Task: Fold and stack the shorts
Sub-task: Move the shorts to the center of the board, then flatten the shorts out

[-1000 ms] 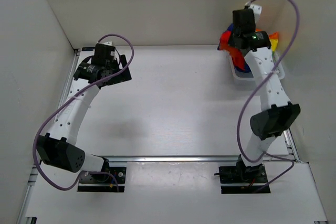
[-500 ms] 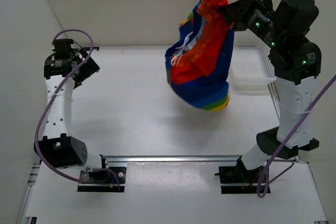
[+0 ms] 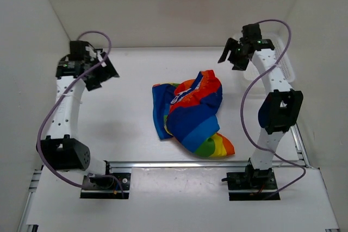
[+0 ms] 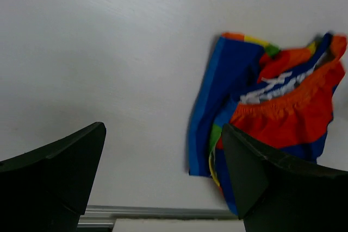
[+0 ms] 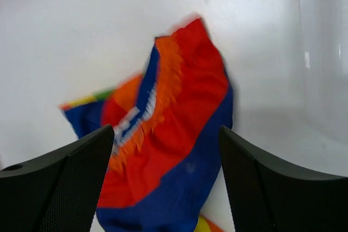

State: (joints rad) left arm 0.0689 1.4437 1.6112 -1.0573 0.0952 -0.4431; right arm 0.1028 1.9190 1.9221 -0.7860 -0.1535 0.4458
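The waistband lies open around the white drawstring, so my right gripper should next swing away from the basket and down onto the waistband's end by the blue leg.
The rainbow-striped shorts (image 3: 190, 113) lie crumpled in a heap on the middle of the white table, with the white drawstring showing near their top. From the left wrist the shorts (image 4: 272, 107) appear to the right, and the right wrist sees the shorts (image 5: 168, 150) below and ahead. My left gripper (image 3: 100, 71) hangs open at the far left, well away from the cloth. At the far right my right gripper (image 3: 231, 56) is open and empty, raised above and beyond the shorts.
A white mesh basket (image 3: 283, 66) stands at the back right, just behind my right arm; its pale wall (image 5: 326, 52) shows at the right of the right wrist view. White walls enclose the table on three sides.
My right gripper lifted the shorts out of the basket, swung them over the table, opened and let them drop in the middle. The left arm shifted a little at the far left.
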